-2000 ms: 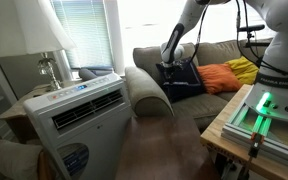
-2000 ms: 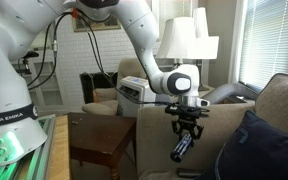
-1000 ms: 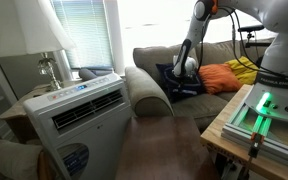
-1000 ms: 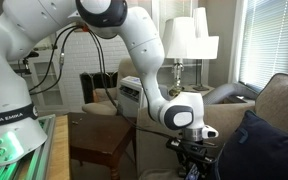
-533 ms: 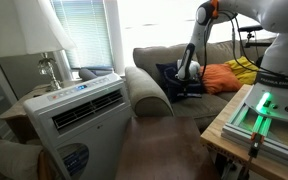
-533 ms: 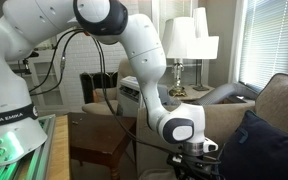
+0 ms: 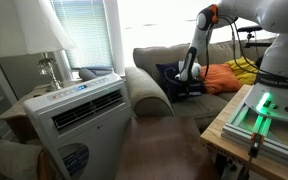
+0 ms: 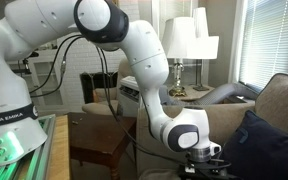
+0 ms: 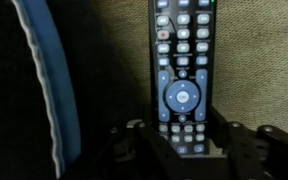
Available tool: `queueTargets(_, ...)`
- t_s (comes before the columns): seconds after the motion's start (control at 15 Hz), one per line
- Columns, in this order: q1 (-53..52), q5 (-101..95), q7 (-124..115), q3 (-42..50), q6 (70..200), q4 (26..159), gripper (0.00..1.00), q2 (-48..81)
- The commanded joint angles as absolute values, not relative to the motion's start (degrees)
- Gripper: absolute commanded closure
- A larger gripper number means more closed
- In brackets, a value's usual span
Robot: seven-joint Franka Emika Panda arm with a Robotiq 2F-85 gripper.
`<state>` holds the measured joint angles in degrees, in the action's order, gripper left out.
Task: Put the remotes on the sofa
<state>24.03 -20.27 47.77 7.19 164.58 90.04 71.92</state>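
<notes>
Clear grey-beige fabric lies beneath the remote. Next I need to move my gripper down beside the navy pillow until the remote meets the sofa seat (image 7: pixel 175 98) and let go of it there.
In the wrist view a slim black remote (image 9: pixel 182 70) with grey buttons lies lengthwise against the grey-beige sofa fabric (image 9: pixel 254 60). My gripper (image 9: pixel 182 140) is shut on its lower end, one finger on each side. In an exterior view the gripper (image 7: pixel 189 78) is low over the seat of the sofa (image 7: pixel 149 92), next to the navy pillow (image 7: pixel 172 80). In an exterior view the gripper (image 8: pixel 200 166) is at the bottom edge, beside the sofa back (image 8: pixel 284 95); the remote is hidden there. I see only one remote.
The navy pillow (image 9: pixel 39 80) lies close beside the remote and also shows in an exterior view (image 8: pixel 264 145). Orange (image 7: pixel 219 77) and yellow (image 7: pixel 244 68) cushions lie further along the seat. A white air-conditioner unit (image 7: pixel 84 115), a lamp (image 7: pixel 34 40) and a wooden side table (image 8: pixel 99 140) stand near the sofa arm.
The arm has come down with the remote from above the sofa arm to the seat beside the navy pillow. The remote stays in the gripper.
</notes>
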Motion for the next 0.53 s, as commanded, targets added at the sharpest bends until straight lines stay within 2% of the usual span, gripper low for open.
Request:
queueTargets(0.0,23.7,-21.1,50.4,6.2,165.1,87.7,0.71,73.7)
queueTargets(0.47,20.5,-22.2,53.0,7.3,163.4,90.2,0.71,73.4)
